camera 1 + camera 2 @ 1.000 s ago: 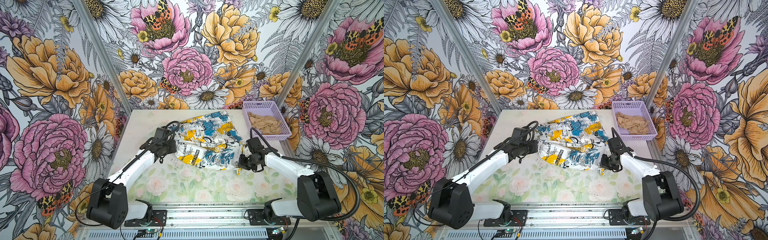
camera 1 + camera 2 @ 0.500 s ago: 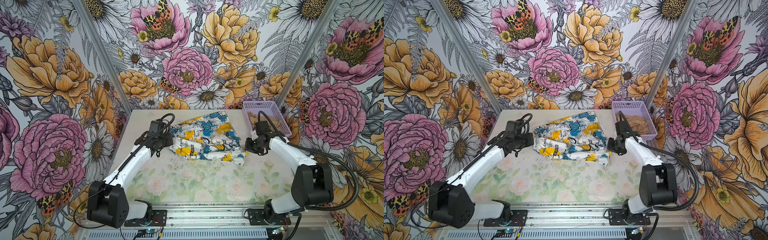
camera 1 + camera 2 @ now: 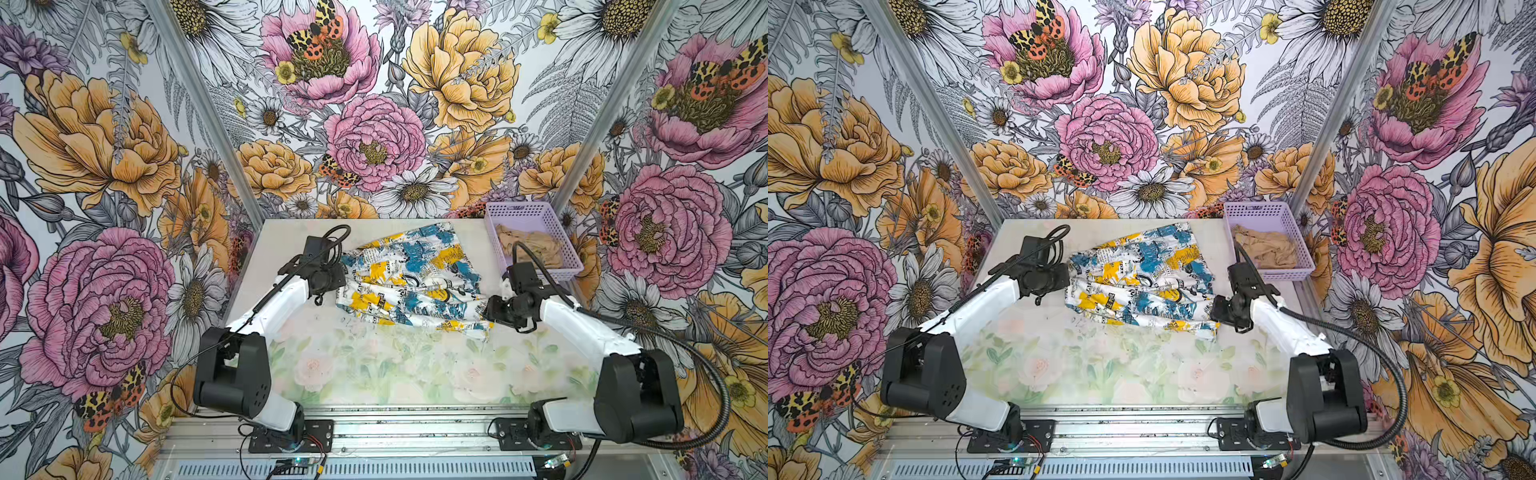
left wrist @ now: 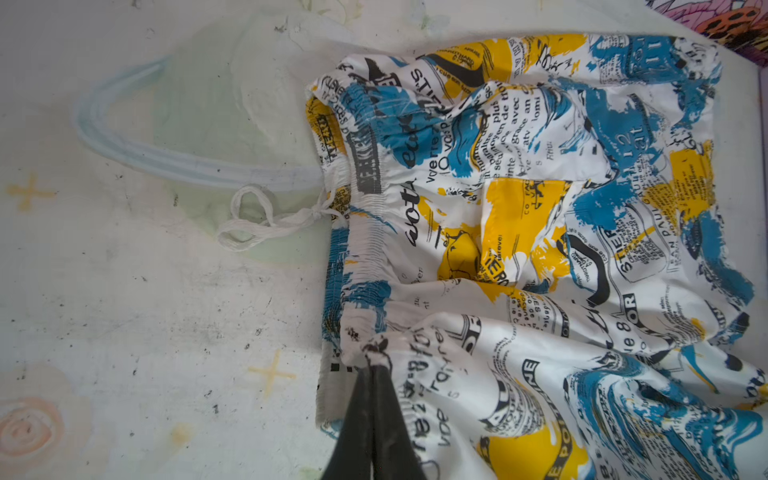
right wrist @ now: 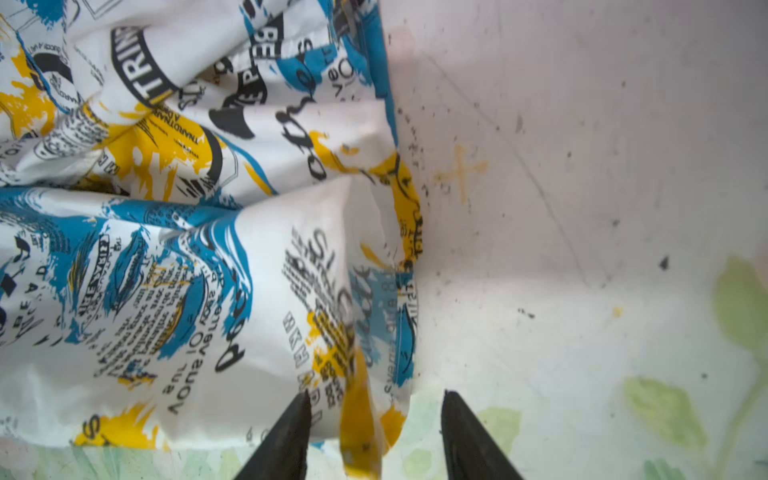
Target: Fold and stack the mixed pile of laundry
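I will lower my right gripper and ease it back a little next and close on the yellow fold at the garment's near corner (image 3: pixel 481 325) (image 5: pixel 360 438), which still lies below its open fingers.
The mixed laundry pile lies in two places. The white garment with blue, yellow and black print (image 3: pixel 411 282) (image 3: pixel 1138 284) lies crumpled on the table in both top views. The tan garment (image 3: pixel 530 249) (image 3: pixel 1264 249) sits in the basket. My left gripper (image 4: pixel 374 365) (image 3: pixel 338 286) is shut on the elastic waistband at the printed garment's left edge. My right gripper (image 5: pixel 376 395) (image 3: pixel 486 309) stands open at the garment's right hem. A yellow fold of cloth lies loose below its fingers (image 5: pixel 291 432), and neither finger presses on it.
The lavender perforated basket (image 3: pixel 559 270) (image 3: pixel 1293 272) stands at the back right corner, just behind my right arm. A white drawstring (image 4: pixel 257 224) trails off the waistband onto the table. Flowered walls close in on three sides; a metal rail (image 3: pixel 415 424) runs along the front.
My right gripper went from shut to open and let go of the hem. The printed garment's near edge moved toward the back and settled lower on the table. The left grip held.
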`<state>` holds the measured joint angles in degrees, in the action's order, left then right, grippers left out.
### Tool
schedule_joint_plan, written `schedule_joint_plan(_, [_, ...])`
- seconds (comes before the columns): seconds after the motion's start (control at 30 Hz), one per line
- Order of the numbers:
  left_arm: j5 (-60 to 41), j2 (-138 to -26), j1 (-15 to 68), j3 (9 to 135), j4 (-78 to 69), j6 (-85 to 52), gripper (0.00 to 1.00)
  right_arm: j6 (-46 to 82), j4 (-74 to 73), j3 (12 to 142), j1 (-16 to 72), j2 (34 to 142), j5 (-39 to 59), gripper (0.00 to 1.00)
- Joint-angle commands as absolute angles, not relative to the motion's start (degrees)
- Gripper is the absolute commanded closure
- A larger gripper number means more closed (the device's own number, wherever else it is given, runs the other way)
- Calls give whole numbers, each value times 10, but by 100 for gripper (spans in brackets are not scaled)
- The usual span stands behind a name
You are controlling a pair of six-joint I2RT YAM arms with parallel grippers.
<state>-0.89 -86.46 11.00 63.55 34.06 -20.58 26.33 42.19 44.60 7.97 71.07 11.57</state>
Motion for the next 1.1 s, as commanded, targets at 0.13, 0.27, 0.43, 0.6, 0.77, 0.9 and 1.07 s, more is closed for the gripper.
schedule_joint_plan(0.13, [-5,-855,103,650,329,-194,100,310,331,362,109,645,121,49])
schedule_joint_plan(0.27, [-6,-860,104,653,328,-194,100,308,280,345,122,673,123,51])
schedule_joint_plan(0.43, [-3,-860,104,656,331,-193,100,302,257,333,128,685,103,64])
schedule_joint_plan(0.6, [0,-861,99,656,335,-187,100,293,254,328,127,665,92,90])
schedule_joint_plan(0.77, [2,-854,86,664,348,-182,100,289,311,341,121,619,72,100])
schedule_joint_plan(0.9, [0,-847,66,671,364,-173,100,282,362,376,99,574,79,100])
schedule_joint_plan(1.07, [-7,-823,56,677,391,-168,100,276,423,437,79,535,106,100])
